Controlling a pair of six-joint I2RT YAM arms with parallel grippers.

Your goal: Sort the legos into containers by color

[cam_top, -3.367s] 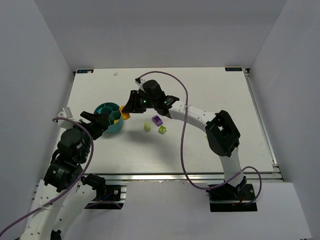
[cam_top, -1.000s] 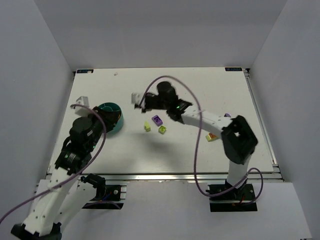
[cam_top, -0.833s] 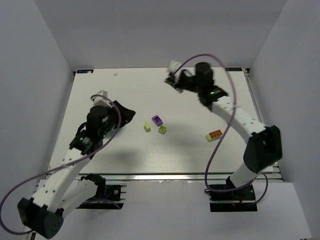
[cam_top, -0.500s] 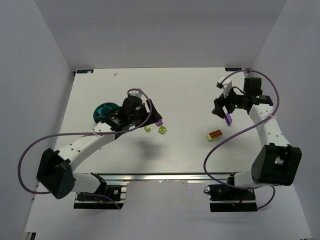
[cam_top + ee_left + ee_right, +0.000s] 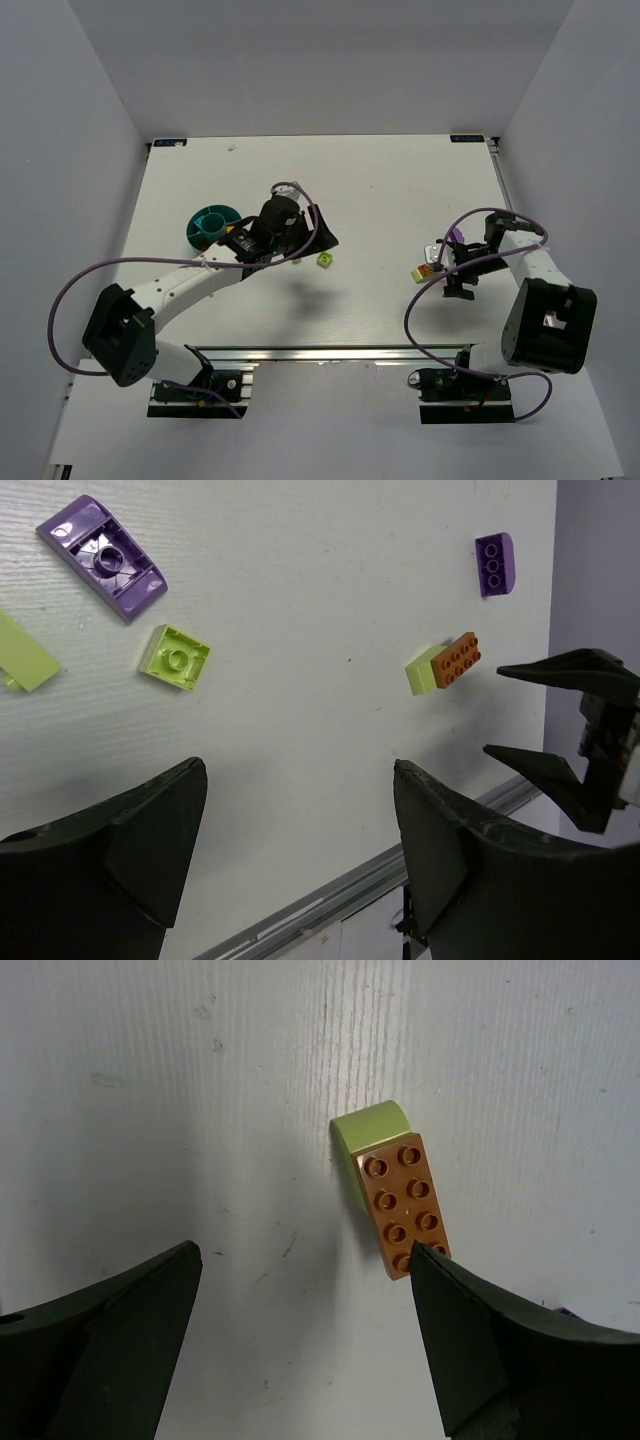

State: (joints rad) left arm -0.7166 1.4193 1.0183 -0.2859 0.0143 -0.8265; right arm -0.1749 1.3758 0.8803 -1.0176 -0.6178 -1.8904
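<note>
My right gripper is above the orange lego's loose end (image 5: 430, 269) (image 5: 409, 1235), and one finger overlaps that end. My right gripper should next move outward and down until both fingers straddle it.
The teal bowl (image 5: 196, 228) with its containers sits at the left of the table. My left gripper (image 5: 322, 232) (image 5: 298, 770) hangs open over the middle. Ahead of it lie a purple lego (image 5: 102, 555), a lime square lego (image 5: 176, 657) (image 5: 323, 261) and a lime lego (image 5: 20, 655) at the frame's edge. My right gripper (image 5: 445, 272) (image 5: 305, 1252) stands open at an orange lego (image 5: 405, 1203) (image 5: 426, 269) stacked on a lime piece (image 5: 368, 1128). Its right finger overlaps the brick's near end. A small purple lego (image 5: 457, 236) (image 5: 494, 563) lies just beyond.
White walls enclose the table on three sides. A metal rail (image 5: 380, 352) runs along the near edge in front of both arm bases. The right arm's cable loops over the table's near right part.
Both grippers have opened. The left arm reached right from the bowl to the middle bricks. The right arm let go an orange lego at the bowl, swung to the right side and came down at the stacked orange one.
</note>
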